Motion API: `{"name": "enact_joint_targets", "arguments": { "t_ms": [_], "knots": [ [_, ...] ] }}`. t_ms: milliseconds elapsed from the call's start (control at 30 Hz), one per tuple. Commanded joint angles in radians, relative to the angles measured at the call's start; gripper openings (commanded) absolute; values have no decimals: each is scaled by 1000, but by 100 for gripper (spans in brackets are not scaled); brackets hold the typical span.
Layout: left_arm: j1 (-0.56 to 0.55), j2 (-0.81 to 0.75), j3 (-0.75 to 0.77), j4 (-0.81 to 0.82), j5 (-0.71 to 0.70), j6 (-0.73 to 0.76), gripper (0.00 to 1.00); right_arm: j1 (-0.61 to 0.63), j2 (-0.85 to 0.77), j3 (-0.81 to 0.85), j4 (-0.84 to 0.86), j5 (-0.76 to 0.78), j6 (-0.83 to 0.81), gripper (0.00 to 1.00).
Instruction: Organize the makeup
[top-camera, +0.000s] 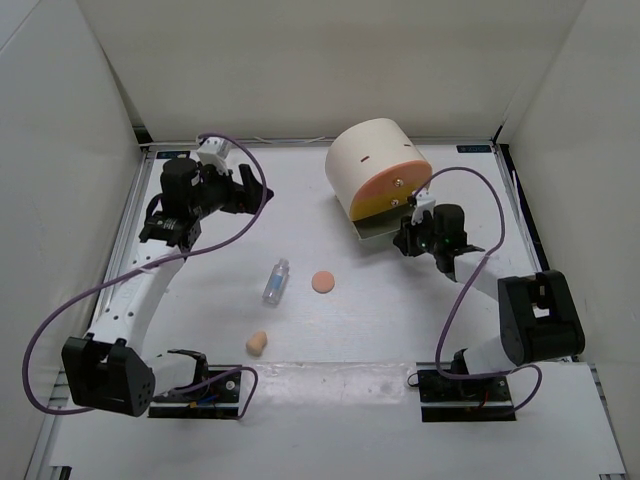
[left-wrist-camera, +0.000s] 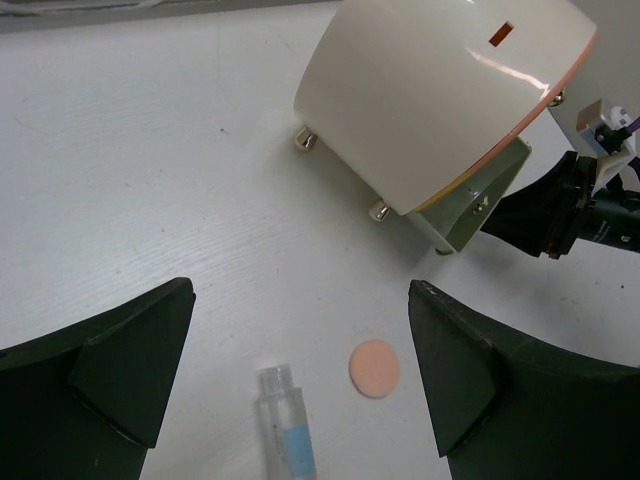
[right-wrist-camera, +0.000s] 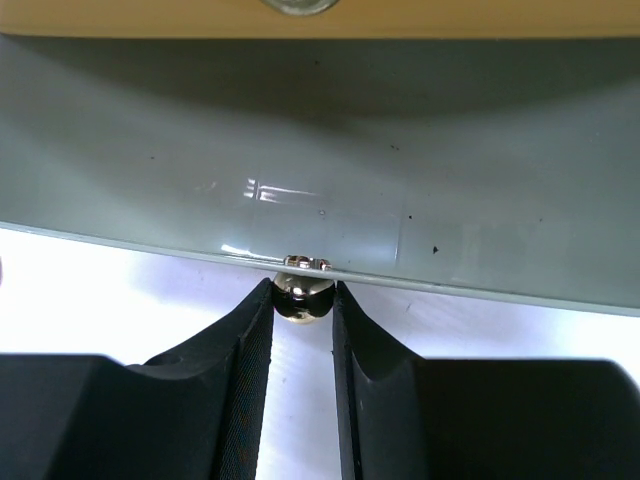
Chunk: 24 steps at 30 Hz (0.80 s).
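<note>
The shiny round knob (right-wrist-camera: 303, 297) should be pulled back toward my base by my right gripper and then let go. The grey drawer (right-wrist-camera: 320, 150) is still partly inside the box.
The makeup on the table is a peach round puff (top-camera: 322, 282) (left-wrist-camera: 374, 368), a clear little bottle (top-camera: 276, 281) (left-wrist-camera: 285, 430) lying on its side just left of the puff, and a beige egg sponge (top-camera: 257, 343) nearer the arm bases. My left gripper (top-camera: 244, 190) (left-wrist-camera: 300, 290) hangs open above the table at the back left, holding nothing. My right gripper (top-camera: 408, 232) (right-wrist-camera: 303, 290) is shut on the shiny round knob (right-wrist-camera: 303, 293) of a grey drawer (right-wrist-camera: 320, 150) (top-camera: 372, 232) that sticks out from the box's bottom.
The large cream cylinder box (top-camera: 375, 165) (left-wrist-camera: 440, 90) with an orange front lies at the back right on small metal feet. White walls enclose the table on three sides. Purple cables loop beside both arms.
</note>
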<state>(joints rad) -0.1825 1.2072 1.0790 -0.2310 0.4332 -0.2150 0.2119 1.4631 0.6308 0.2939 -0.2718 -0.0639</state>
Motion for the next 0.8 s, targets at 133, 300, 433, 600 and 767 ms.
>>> {"name": "enact_joint_targets", "arguments": {
  "t_ms": [133, 300, 433, 600, 767],
  "knots": [
    [-37, -54, -5, -131, -126, -67, 98, 52, -52, 15, -193, 78, 59, 14],
    [-44, -100, -53, -149, -132, -110, 98, 87, -57, 9, -234, 141, 137, 17],
    [-44, -118, -51, -208, -169, -109, 98, 107, -43, 21, -288, 158, 150, 17],
    [-44, -152, -76, -229, -169, -119, 98, 126, -40, 15, -355, 180, 168, 19],
    [-44, -158, -73, -260, -188, -126, 98, 156, -79, -5, -392, 232, 174, 20]
  ]
}}
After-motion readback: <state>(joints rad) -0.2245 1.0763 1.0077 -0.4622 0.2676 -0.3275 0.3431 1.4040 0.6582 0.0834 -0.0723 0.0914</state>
